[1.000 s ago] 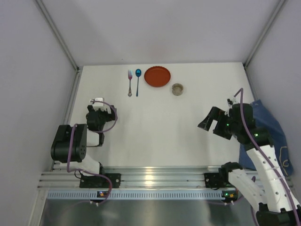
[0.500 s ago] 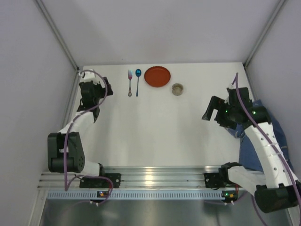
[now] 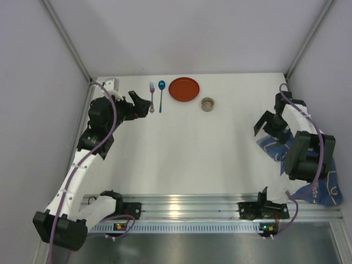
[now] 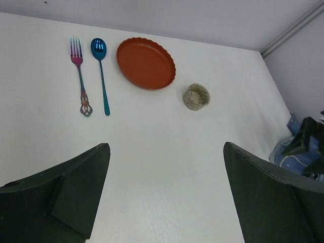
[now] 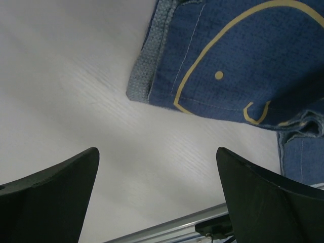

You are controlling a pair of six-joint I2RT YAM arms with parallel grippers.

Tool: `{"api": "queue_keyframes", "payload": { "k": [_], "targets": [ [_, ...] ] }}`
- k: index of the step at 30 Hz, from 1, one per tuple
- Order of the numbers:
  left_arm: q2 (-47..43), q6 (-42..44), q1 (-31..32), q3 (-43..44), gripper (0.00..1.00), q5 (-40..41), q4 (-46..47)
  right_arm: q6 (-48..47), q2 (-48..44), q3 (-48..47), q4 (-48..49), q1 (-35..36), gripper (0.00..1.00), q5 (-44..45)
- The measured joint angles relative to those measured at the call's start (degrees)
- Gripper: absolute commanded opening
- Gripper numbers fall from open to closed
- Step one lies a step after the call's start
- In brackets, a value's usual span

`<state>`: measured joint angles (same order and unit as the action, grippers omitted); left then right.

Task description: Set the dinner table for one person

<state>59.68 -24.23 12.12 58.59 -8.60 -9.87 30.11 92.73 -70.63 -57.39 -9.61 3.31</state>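
Observation:
My right gripper moves down onto the folded corner of the blue cloth [image 5: 238,61] next and closes, since that corner sticks out over bare table between my open fingers.
The white dinner table [image 3: 187,148] carries, along its far edge, an iridescent fork [image 3: 152,96], a blue spoon [image 3: 161,94], a red plate [image 3: 184,89] and a small speckled cup [image 3: 208,104]. They also show in the left wrist view: fork [image 4: 79,76], spoon [image 4: 100,71], plate [image 4: 146,63], cup [image 4: 196,96]. My left gripper [image 3: 141,103] is open and empty just left of the fork, above bare table [image 4: 166,147]. My right gripper [image 3: 265,125] is open and empty [image 5: 157,151] at the left edge of the dark blue fish cloth [image 5: 238,61].
The blue cloth [image 3: 275,146] lies crumpled at the right side of the table and runs down to the near right corner. Grey walls enclose the table on three sides. The metal mounting rail [image 3: 176,212] runs along the near edge.
My left arm has risen, ending beside the fork. My right gripper has moved right, to the cloth's edge.

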Motion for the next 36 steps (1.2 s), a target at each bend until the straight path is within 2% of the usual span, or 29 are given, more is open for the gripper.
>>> {"api": "queue_keyframes", "payload": {
  "k": [5,11,14,17,18,20,24,27,31,36],
  "targets": [
    [-11.1,-2.6,2.3,-5.4,0.99,0.9,-6.6,-0.5,8.5,-0.5,3.3,-0.6,0.93,0.5],
    [-18.0,-3.6,2.6,-7.3,0.99,2.5,-16.5,-1.6,14.4,-0.8,7.3,-1.3,0.74,1.7],
    [-19.1,-3.5,2.6,-7.1,0.99,3.1,-19.6,-2.0,16.0,-2.3,7.5,-2.8,0.57,-0.2],
    [-19.0,-3.5,2.6,-6.3,0.99,3.4,-22.0,-2.3,16.6,-3.1,7.6,-3.5,0.35,0.0],
    [-18.9,-3.5,2.6,-6.2,0.99,3.5,-22.3,-2.5,16.6,-3.1,7.6,-3.5,0.17,0.2],
    [-18.7,-3.5,2.6,-6.2,0.99,3.5,-23.2,-3.0,16.5,-2.9,7.6,-3.5,0.00,0.9],
    [-18.6,-3.6,2.6,-6.2,0.99,3.5,-24.1,-2.9,14.6,-0.7,9.3,-2.1,0.00,1.5],
    [-18.4,-3.8,2.6,-6.2,0.99,3.5,-24.0,-1.7,11.3,3.3,11.1,1.8,0.00,-1.2],
    [-16.9,-3.8,2.6,-6.2,0.99,3.5,-23.6,2.6,6.9,6.9,11.5,13.4,0.00,-7.6],
    [-13.5,-3.7,2.6,-6.2,0.99,3.5,-23.0,11.3,2.4,5.1,14.5,27.6,0.00,-16.7]
  ]
}}
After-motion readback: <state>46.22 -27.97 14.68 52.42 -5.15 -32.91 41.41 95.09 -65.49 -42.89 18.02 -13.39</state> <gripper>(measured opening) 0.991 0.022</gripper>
